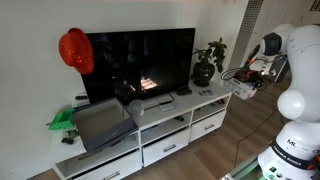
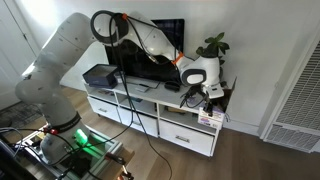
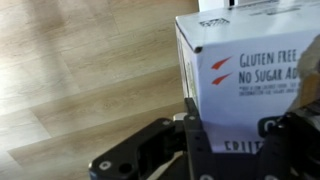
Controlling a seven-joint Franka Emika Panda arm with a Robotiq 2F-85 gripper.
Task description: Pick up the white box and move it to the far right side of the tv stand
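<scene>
The robot's gripper will move toward the potted plant and release the box on the tv stand's end (image 1: 228,91), on the tv stand's plant side, because floor shows beside the box.
My gripper (image 3: 246,118) is shut on the white box (image 3: 250,55), a carton with red and dark print reading "gluten free, no sugar added". In the wrist view the fingers clamp its sides, with wooden floor behind it. In both exterior views the gripper (image 1: 250,78) (image 2: 205,100) holds the box (image 1: 242,88) (image 2: 210,119) at the right end of the long white tv stand (image 1: 160,140) (image 2: 150,112), at about top height. I cannot tell whether the box touches the stand.
On the stand are a black TV (image 1: 140,62), a potted plant (image 1: 207,62) (image 2: 211,47) close to the gripper, a pale flat device (image 1: 150,105) and a large grey bin (image 1: 100,122), and a red object (image 1: 75,50) hangs at the TV's upper left corner. A wall vent (image 2: 295,100) stands beyond the stand's end.
</scene>
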